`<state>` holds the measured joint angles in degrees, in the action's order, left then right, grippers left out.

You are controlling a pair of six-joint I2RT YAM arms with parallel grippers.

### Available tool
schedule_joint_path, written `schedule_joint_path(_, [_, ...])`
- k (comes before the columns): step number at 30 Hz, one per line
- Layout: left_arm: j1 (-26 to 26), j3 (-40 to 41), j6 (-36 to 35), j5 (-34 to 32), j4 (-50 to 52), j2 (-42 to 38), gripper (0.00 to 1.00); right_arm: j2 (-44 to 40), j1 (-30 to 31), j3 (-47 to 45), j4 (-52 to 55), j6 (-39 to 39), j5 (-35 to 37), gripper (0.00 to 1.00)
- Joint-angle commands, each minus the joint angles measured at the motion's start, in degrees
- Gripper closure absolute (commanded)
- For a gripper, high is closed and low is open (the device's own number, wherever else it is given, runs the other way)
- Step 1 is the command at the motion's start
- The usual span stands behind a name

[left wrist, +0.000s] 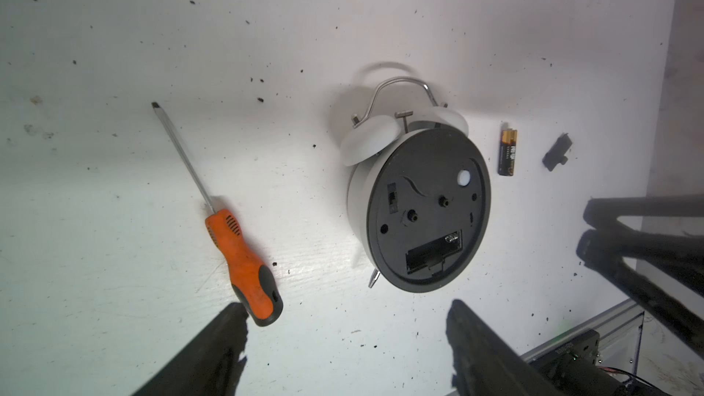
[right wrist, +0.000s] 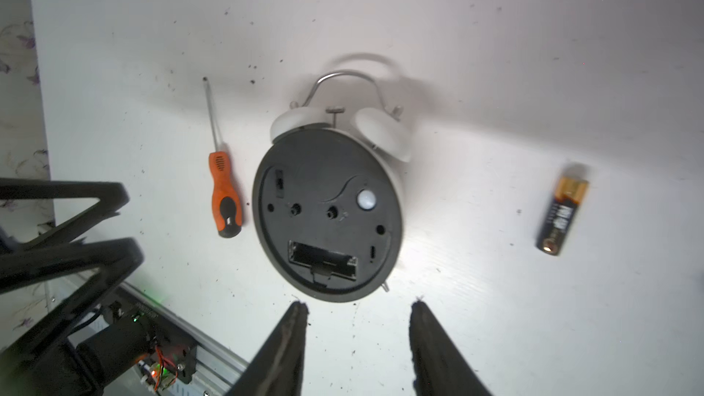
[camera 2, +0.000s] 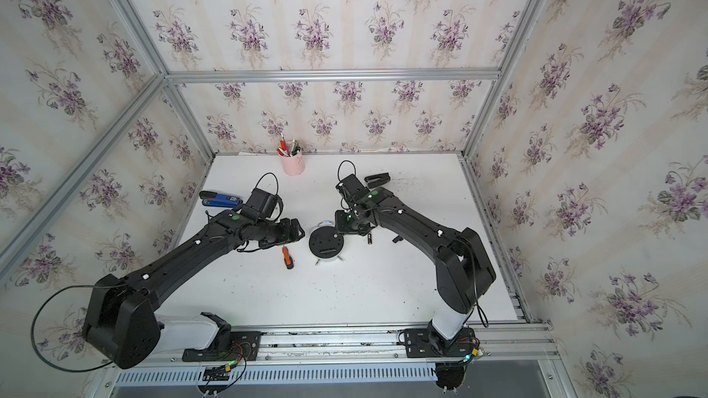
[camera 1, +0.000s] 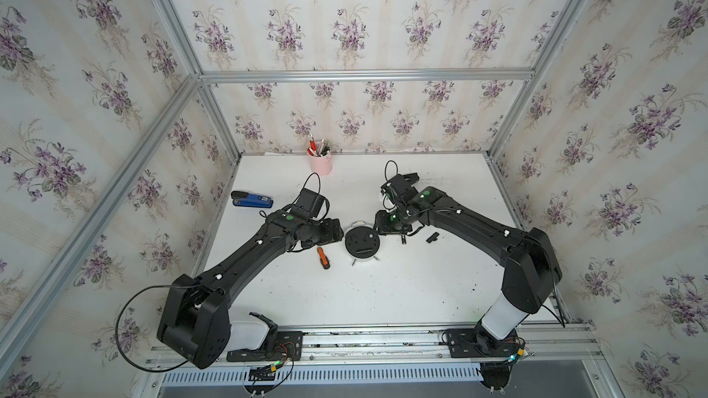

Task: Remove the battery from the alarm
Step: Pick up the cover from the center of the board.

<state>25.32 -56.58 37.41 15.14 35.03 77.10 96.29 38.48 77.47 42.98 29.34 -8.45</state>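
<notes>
The small black cover piece is loose on bare tabletop, so the robot's right gripper should next leave the alarm (camera 1: 362, 243), go past the battery and come down onto the small black cover piece's near end (camera 1: 430, 239).
The alarm (camera 1: 362, 243) lies face down on the white table with its black round back up, between my two arms. Its battery slot (left wrist: 434, 253) is uncovered and nothing sits in it. The battery (right wrist: 563, 215), black with a gold end, lies loose on the table to the alarm's right (camera 1: 403, 239). A little farther right lies a small black cover piece (left wrist: 557, 152). My left gripper (left wrist: 346, 308) hovers open just left of the alarm, holding nothing. My right gripper (right wrist: 359, 303) is open above the alarm's far right edge, also empty.
An orange-handled screwdriver (camera 1: 323, 257) lies just left of the alarm. At the far left is a blue stapler (camera 1: 253, 199), and a pink cup of pens (camera 1: 320, 162) stands at the back. A black tool (camera 2: 377, 178) lies behind the right arm. Metal frame posts border the table.
</notes>
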Motion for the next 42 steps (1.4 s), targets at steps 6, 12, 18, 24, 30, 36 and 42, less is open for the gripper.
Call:
schedule_joint_path(6, [0.4, -7.1, -7.1, 0.9, 1.9, 2.5, 0.05, -12.9, -23.0, -20.9, -2.6, 6.6, -0.7, 0.51])
schedule_joint_path(12, [0.2, -11.3, -7.4, 2.5, -1.6, 8.7, 0.05, -12.2, -28.9, -27.2, -11.1, 8.5, -7.9, 0.52])
schedule_joint_path(18, [0.1, -14.8, -8.8, 3.1, -1.7, 13.4, 0.06, -7.9, -30.5, -29.4, -19.1, 11.5, -9.2, 0.57])
schedule_joint_path(24, [-0.4, -14.8, -8.8, 2.9, -2.0, 15.1, 0.06, -6.4, -30.8, -30.4, -20.2, 11.3, -7.4, 0.60])
schedule_joint_path(30, [-0.8, -14.8, -9.1, 3.1, -1.9, 15.4, 0.06, -4.9, -30.8, -31.6, -22.6, 11.9, -6.3, 0.66])
schedule_joint_path(36, [-0.9, -14.2, -9.4, 2.6, -1.6, 14.9, 0.06, -4.2, -31.0, -33.4, -26.4, 12.9, -5.4, 0.70])
schedule_joint_path(42, [-1.0, -13.8, -9.8, 1.9, -1.3, 14.3, 0.06, -3.7, -31.1, -33.7, -26.6, 12.3, -4.0, 0.75])
